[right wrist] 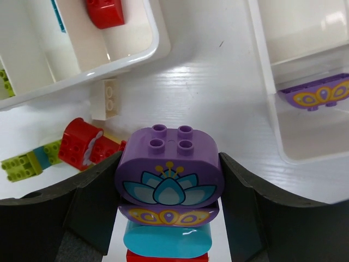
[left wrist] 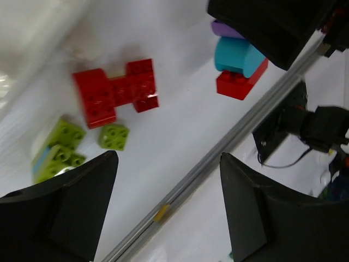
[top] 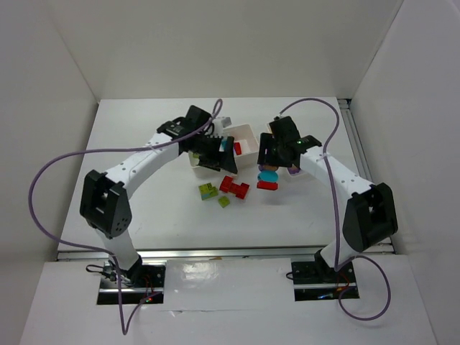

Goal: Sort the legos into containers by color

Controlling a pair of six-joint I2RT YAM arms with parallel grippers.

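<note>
The narrower tray's near section, right of my right gripper in the top view, holds purple, so I will carry this purple lego over it and release.
My right gripper is shut on a purple lego with a lotus print. This lego tops a stack of a second purple piece, a teal lego and a red one. My left gripper is open and empty, held above the table near the wider tray. Red legos and lime green legos lie loose on the table. A red lego lies in the wider tray. A purple lego lies in the narrower tray.
A small white brick lies on the table beside the wider tray. A green and teal cluster sits left of the red legos. The table's front metal rail runs well in front of the left gripper. White walls enclose the table.
</note>
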